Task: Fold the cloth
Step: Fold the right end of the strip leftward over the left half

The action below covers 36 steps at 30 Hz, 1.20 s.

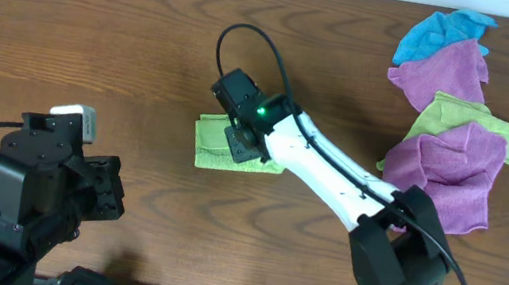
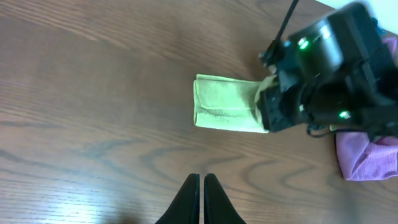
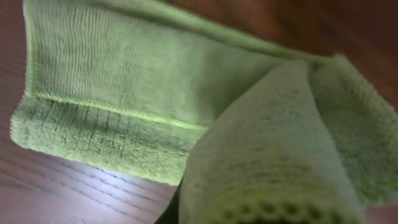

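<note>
My right gripper should next carry the cloth's lifted flap to the left in the overhead view over the cloth's flat end (image 1: 209, 144) (image 3: 53, 93) and release it, as the flat end lies that way.
The cloth (image 1: 213, 144) is lime green and lies folded into a small rectangle at the table's middle. It also shows in the left wrist view (image 2: 224, 112). My right gripper (image 1: 247, 150) is holding up the cloth's right end. In the right wrist view, a lifted flap of the cloth (image 3: 280, 155) drapes over the jaws and hides them, while the rest lies flat (image 3: 118, 81). My left gripper (image 2: 201, 178) is shut and empty, above bare wood in front of the cloth. It sits at the front left in the overhead view (image 1: 108, 194). No white tag shows.
A pile of cloths lies at the back right: a blue one (image 1: 441, 34), a purple one (image 1: 446, 75), another lime-green one (image 1: 474, 125) and a second purple one (image 1: 447, 176). The right arm (image 1: 348, 192) runs diagonally from the front right.
</note>
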{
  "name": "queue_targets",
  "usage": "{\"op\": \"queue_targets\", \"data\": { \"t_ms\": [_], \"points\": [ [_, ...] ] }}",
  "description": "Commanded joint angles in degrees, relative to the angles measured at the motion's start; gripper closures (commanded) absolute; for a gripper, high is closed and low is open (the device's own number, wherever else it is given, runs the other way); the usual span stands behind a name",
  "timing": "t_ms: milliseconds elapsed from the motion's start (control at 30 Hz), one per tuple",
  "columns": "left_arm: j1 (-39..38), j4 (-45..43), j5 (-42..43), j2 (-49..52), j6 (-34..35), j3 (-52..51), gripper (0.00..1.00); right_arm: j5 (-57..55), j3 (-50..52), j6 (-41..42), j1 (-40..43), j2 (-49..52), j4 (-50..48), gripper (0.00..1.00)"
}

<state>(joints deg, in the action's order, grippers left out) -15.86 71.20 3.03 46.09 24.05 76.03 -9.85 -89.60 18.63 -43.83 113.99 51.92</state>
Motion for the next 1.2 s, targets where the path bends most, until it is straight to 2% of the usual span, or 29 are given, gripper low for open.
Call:
{"op": "queue_targets", "data": {
  "t_ms": [0, 167, 467, 667, 833, 867, 900, 933, 967, 1067, 1167],
  "points": [
    [0.1, 0.0, 0.4, 0.1, 0.2, 0.4, 0.94, -3.8, -4.6, -1.0, -0.4, 0.2, 0.4, 0.99],
    [0.1, -0.7, 0.4, 0.1, 0.2, 0.4, 0.94, -8.8, -4.9, -3.1, -3.2, 2.0, -0.7, 0.99],
    [0.1, -1.6, 0.5, 0.1, 0.2, 0.4, 0.94, -8.5, -4.9, -4.2, -7.3, 8.4, -3.5, 0.99],
    [0.1, -1.6, 1.2, 0.1, 0.2, 0.4, 0.94, -8.3, -4.9, -6.1, -9.6, 8.5, -8.2, 0.99],
    [0.1, -1.6, 1.3, 0.1, -0.3, 0.4, 0.94, -4.0, -4.9, -6.1, -9.7, 8.5, -9.1, 0.99],
    [0.1, -1.6, 1.3, 0.1, -0.3, 0.4, 0.94, -1.7, -4.9, -6.1, -9.8, 8.5, -9.4, 0.94],
    [0.1, -1.6, 1.3, 0.1, -0.3, 0.4, 0.94, 2.3, -4.9, -6.1, -9.9, 8.5, -10.2, 0.71],
    [0.1, -1.6, 1.3, 0.1, -0.3, 0.4, 0.94, 6.8, -4.9, -6.1, -9.9, 8.5, -11.4, 0.36],
    [0.1, -1.6, 1.3, 0.1, -0.3, 0.4, 0.94, 9.1, -4.9, -6.1, -9.9, 8.5, -12.3, 0.26],
    [0.1, -1.6, 1.3, 0.1, -0.3, 0.4, 0.94, 12.9, -5.0, -6.0, -9.5, 8.5, -15.1, 0.20],
    [0.1, -1.6, 0.9, 0.1, -0.9, 0.4, 0.94, 13.1, -8.0, -5.8, -7.9, 8.5, -14.4, 0.22]
  ]
}}
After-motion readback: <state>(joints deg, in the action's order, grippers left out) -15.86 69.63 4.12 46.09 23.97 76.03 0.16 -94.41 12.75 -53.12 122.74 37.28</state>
